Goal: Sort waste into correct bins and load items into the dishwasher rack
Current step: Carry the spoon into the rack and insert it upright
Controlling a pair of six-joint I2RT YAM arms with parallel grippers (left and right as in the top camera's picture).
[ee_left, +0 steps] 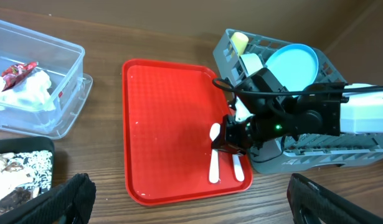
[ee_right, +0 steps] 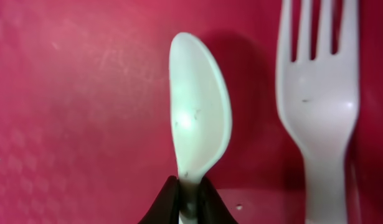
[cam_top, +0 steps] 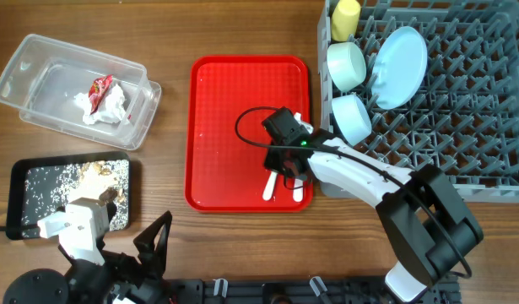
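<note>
Many of the pegs are still empty, so my right gripper should next rise, cross the rack's side, lower the spoon (ee_right: 199,112) to the rack's wires beside the pale blue bowl and release it.
My right gripper (cam_top: 284,171) is shut on the neck of the white spoon (ee_right: 199,112), low over the red serving tray (cam_top: 225,110). The white fork (ee_right: 317,106) lies beside it on the right. Both also show in the left wrist view, spoon (ee_left: 214,155) and fork (ee_left: 239,169). The grey dishwasher rack (cam_top: 462,127) holds the yellow cup (cam_top: 345,19), the pale blue plate (cam_top: 400,55), the pale green bowl (cam_top: 347,65) and the pale blue bowl (cam_top: 353,118). My left gripper (ee_left: 191,205) is open and empty near the table's front edge.
The clear tub (cam_top: 40,76) at the back left holds the red wrapper (cam_top: 100,89) and the white napkin (cam_top: 107,110). The black tray (cam_top: 23,203) at the front left holds food scraps (cam_top: 99,173). A black cable loops over the red tray.
</note>
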